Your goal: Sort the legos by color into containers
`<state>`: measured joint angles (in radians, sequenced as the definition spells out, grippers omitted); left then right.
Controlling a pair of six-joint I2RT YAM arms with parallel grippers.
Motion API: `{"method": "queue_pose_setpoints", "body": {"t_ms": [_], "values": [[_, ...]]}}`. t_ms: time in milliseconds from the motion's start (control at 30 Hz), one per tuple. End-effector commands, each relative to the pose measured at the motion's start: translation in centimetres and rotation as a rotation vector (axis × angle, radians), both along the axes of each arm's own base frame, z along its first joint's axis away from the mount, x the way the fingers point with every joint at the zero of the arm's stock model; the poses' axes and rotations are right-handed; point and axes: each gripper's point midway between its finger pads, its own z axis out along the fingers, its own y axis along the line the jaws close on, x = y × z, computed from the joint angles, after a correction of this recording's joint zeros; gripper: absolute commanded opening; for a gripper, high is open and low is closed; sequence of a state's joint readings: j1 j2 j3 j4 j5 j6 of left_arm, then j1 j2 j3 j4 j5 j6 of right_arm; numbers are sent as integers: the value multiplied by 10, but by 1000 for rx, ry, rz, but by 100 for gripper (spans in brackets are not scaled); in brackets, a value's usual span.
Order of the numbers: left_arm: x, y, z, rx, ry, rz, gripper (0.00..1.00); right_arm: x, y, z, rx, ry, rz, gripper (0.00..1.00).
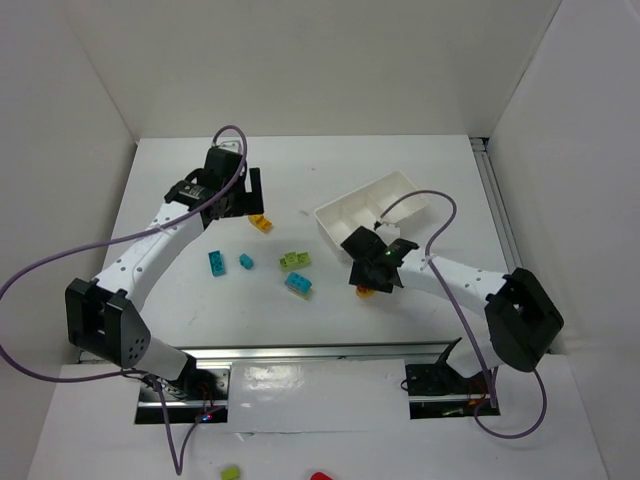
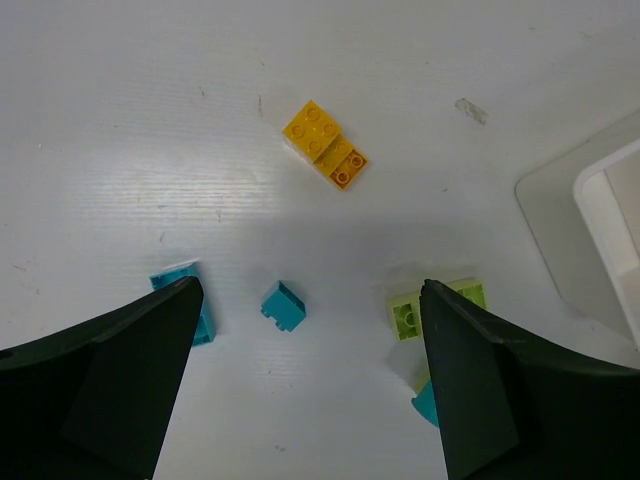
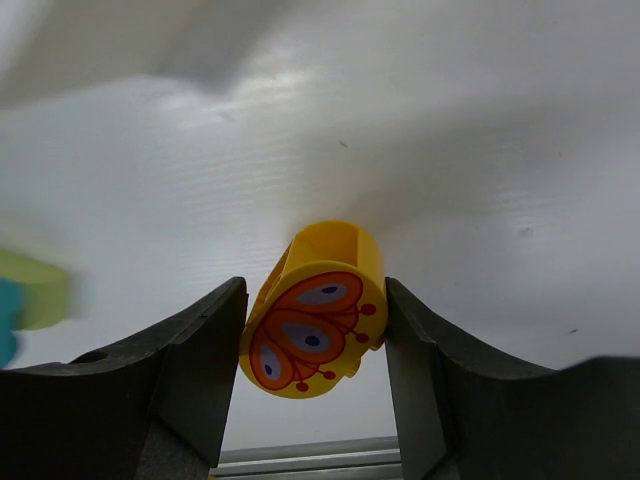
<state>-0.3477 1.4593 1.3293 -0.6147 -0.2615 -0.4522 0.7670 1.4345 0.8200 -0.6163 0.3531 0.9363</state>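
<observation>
I will lift my right gripper outward over the white tray's end (image 1: 340,223) by the green brick next and release the yellow piece inside. That end of the tray is outward of my gripper.
My right gripper (image 3: 313,287) is shut on the rounded yellow piece with red marks (image 3: 318,325), one finger on each side of it. In the top view this gripper (image 1: 368,286) sits just in front of the white tray (image 1: 335,232), with the piece (image 1: 366,292) showing under it. My left gripper (image 2: 310,290) is open above the table with nothing between its fingers. Below it lie an orange-yellow brick (image 2: 325,145), a small cyan brick (image 2: 283,305), another cyan brick (image 2: 198,305) and a lime green brick (image 2: 405,315). The top view shows them in the middle of the table (image 1: 261,223).
One more cyan brick (image 1: 299,284) lies near the green one (image 1: 295,260). White walls enclose the table on three sides. A metal rail (image 1: 320,352) runs along the near edge between the arm bases. A green and a red piece lie off the table at the bottom.
</observation>
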Motion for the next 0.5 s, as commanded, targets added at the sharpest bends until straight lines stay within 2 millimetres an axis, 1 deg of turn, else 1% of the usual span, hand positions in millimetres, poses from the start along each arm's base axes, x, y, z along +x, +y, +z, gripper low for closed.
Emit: {"method": "queue_pose_setpoints", "body": {"t_ms": [0,67,100,133,167,200,233,267,300,333,367,400,433,467], "values": [[12,-1,18,-18,-42,22,100,37,12,73,28,-172,12,33],[14,-2,9,-27,-14,14,100,48,18,93,21,-218,64,33],[16,1,12,-30,-23,23,100,59,20,110,30,-245,62,33],[15,1,5,-22,0,23,100,67,18,121,32,-267,65,33],[18,-2,4,-34,7,24,100,73,17,127,13,-279,90,33],[17,2,2,-31,18,34,100,84,21,142,22,-309,95,33],[15,3,-4,-24,39,34,100,93,17,148,17,-323,85,33],[17,2,0,-27,30,34,100,102,16,152,1,-334,97,33],[15,2,-1,-31,39,42,100,114,17,165,15,-374,91,33],[17,6,-5,-28,47,53,100,126,9,168,9,-388,66,33],[17,6,-5,-35,48,59,100,134,9,165,11,-383,86,33],[17,6,-5,-35,48,59,100,148,12,173,38,-419,83,33],[18,7,-8,-39,59,62,100,157,7,171,43,-422,73,33],[18,7,-8,-39,59,62,98,162,13,173,54,-433,91,33]]}}
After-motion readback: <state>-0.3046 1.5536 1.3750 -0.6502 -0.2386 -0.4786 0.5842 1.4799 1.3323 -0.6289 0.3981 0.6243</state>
